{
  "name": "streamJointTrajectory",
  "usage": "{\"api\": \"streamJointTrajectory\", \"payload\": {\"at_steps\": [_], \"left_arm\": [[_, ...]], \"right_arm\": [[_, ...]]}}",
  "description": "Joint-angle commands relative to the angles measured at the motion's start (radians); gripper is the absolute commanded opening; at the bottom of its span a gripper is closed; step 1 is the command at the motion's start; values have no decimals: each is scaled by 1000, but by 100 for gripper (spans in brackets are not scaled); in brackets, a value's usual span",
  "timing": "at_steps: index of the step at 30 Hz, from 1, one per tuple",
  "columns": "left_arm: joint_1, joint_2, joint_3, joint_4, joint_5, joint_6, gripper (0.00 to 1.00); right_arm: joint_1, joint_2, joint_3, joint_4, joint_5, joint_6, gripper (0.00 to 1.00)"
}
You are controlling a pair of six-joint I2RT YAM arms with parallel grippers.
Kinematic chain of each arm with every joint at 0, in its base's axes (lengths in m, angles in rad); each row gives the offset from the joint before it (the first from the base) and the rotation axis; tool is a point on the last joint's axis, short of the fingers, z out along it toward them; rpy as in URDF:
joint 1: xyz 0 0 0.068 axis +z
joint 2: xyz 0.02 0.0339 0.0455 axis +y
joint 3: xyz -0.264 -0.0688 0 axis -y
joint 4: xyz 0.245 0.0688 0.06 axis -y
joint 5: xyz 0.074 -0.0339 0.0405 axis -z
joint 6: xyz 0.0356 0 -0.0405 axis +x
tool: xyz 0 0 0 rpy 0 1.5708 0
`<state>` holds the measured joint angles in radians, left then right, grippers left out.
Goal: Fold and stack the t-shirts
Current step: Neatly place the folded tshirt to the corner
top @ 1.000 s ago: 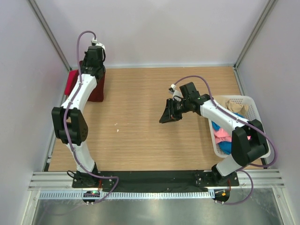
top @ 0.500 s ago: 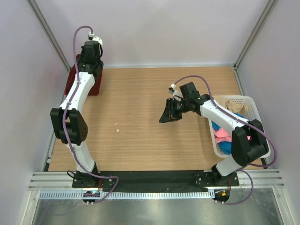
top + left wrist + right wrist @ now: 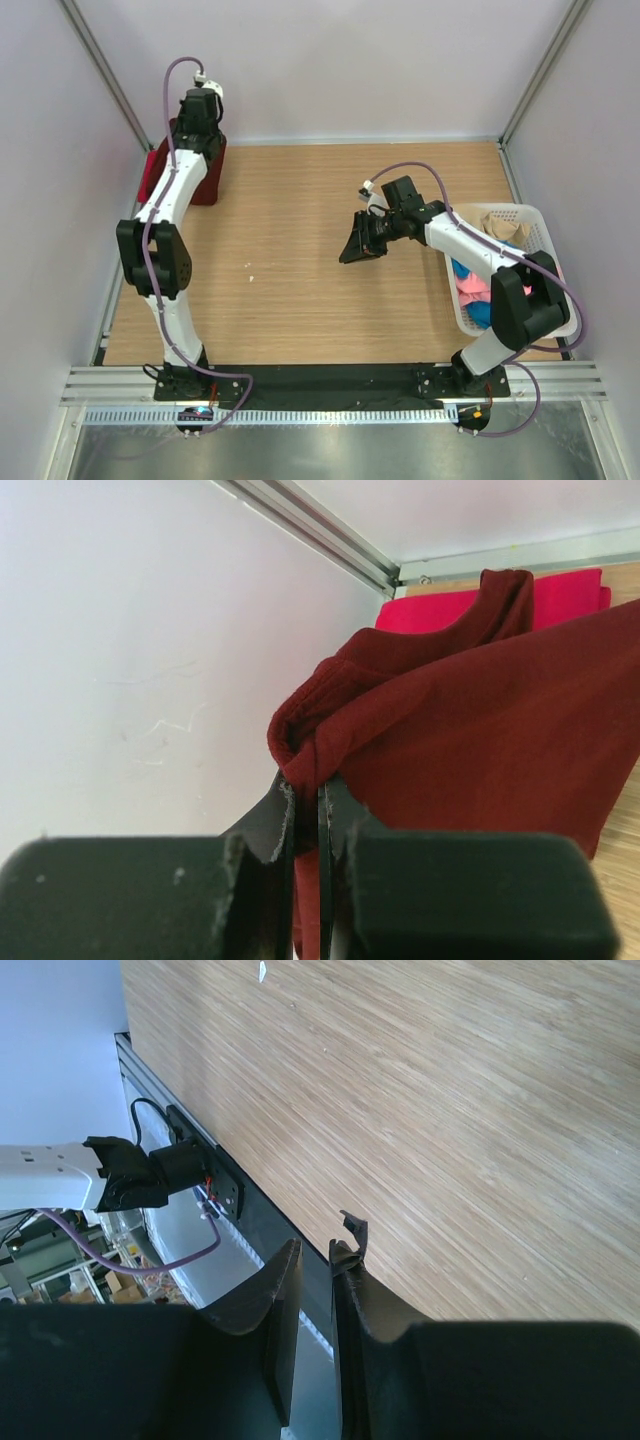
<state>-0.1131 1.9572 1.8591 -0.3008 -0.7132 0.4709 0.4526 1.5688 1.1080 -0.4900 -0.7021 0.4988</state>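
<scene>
To the left in the top view, the crimson-red t-shirt [image 3: 440, 606] peeks out, so I will move my left gripper down over it and release the maroon t-shirt's edge.
My left gripper [image 3: 305, 802] is shut on a bunched edge of the dark maroon t-shirt [image 3: 480, 720], which hangs from the fingers at the table's far left corner [image 3: 208, 178]. Behind and under it lies the crimson-red t-shirt [image 3: 440, 606], showing by the left wall from above [image 3: 152, 172]. From above, the left gripper [image 3: 200, 135] is right over the maroon cloth. My right gripper [image 3: 355, 247] hovers over bare wood mid-table, its jaws a narrow gap apart with nothing between them [image 3: 318, 1250].
A white slatted basket [image 3: 505, 208] stands at the right edge, holding beige [image 3: 500, 226], blue [image 3: 463, 270] and pink [image 3: 474, 290] t-shirts. Walls close in the left, back and right sides. A black rail runs along the near edge [image 3: 250, 1210].
The left gripper swung a little left and then back right at the far corner, carrying the maroon t-shirt with it. The right arm has stayed still.
</scene>
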Motion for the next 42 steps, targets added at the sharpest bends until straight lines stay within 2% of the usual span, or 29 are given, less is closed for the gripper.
{"api": "streamJointTrajectory", "payload": {"at_steps": [1, 23, 42], "left_arm": [[16, 2, 58, 95, -5, -12, 0], [67, 138, 150, 232, -101, 31, 0], [109, 327, 316, 269, -98, -58, 0]], "right_arm": [[5, 0, 21, 21, -20, -12, 24], [5, 102, 62, 4, -23, -23, 23], [5, 206, 111, 1, -39, -16, 23]]}}
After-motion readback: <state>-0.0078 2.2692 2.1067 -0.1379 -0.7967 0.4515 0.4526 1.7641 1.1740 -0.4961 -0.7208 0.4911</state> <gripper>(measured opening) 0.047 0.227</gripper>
